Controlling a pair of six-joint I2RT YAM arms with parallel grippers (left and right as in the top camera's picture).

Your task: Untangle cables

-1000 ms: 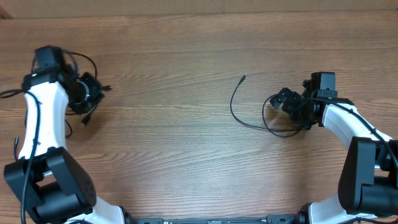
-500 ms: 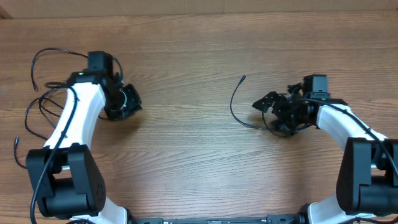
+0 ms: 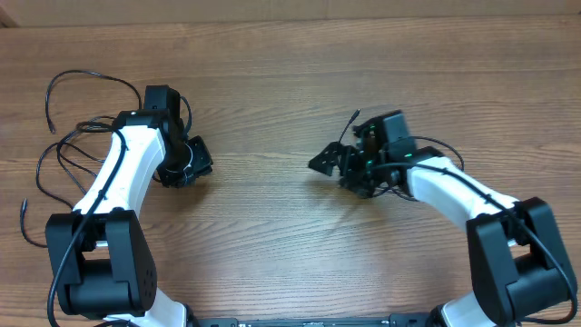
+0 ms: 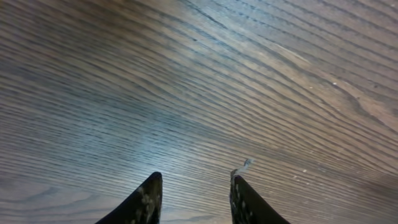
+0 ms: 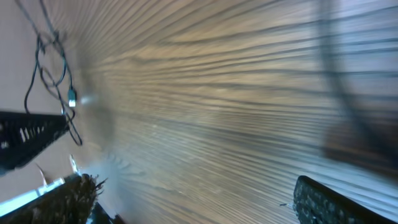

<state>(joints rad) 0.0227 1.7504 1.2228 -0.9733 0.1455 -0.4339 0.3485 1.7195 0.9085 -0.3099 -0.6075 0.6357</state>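
Note:
My right gripper will close its empty fingers next, then move to the right above the cable [image 3: 342, 139] [image 5: 346, 93] lying on the table.
Thin black cables [image 3: 68, 74] lie in loose loops at the table's far left, beside my left arm. My left gripper [image 3: 193, 164] hangs right of them over bare wood; in the left wrist view its fingers [image 4: 239, 194] stand apart with only wood between them, so the left gripper [image 4: 194, 185] is open and empty. A separate black cable [image 3: 342, 138] curves up to a small plug at centre right, its lower part hidden under my right gripper [image 3: 329, 166]. The right gripper [image 5: 199, 199] is wide open and empty. Far off, the right wrist view shows cables with a bluish-silver tip [image 5: 71, 98].
The brown wooden table [image 3: 272, 236] fills the overhead view. Both arms reach in from the front edge, their black bases [image 3: 91, 282] at the lower left and lower right. A blurred dark band [image 5: 348, 81] crosses the right side of the right wrist view.
My left arm has swung right, away from the far-left cables, which now lie spread in loops, and its jaws have parted. My right arm has moved left over its cable.

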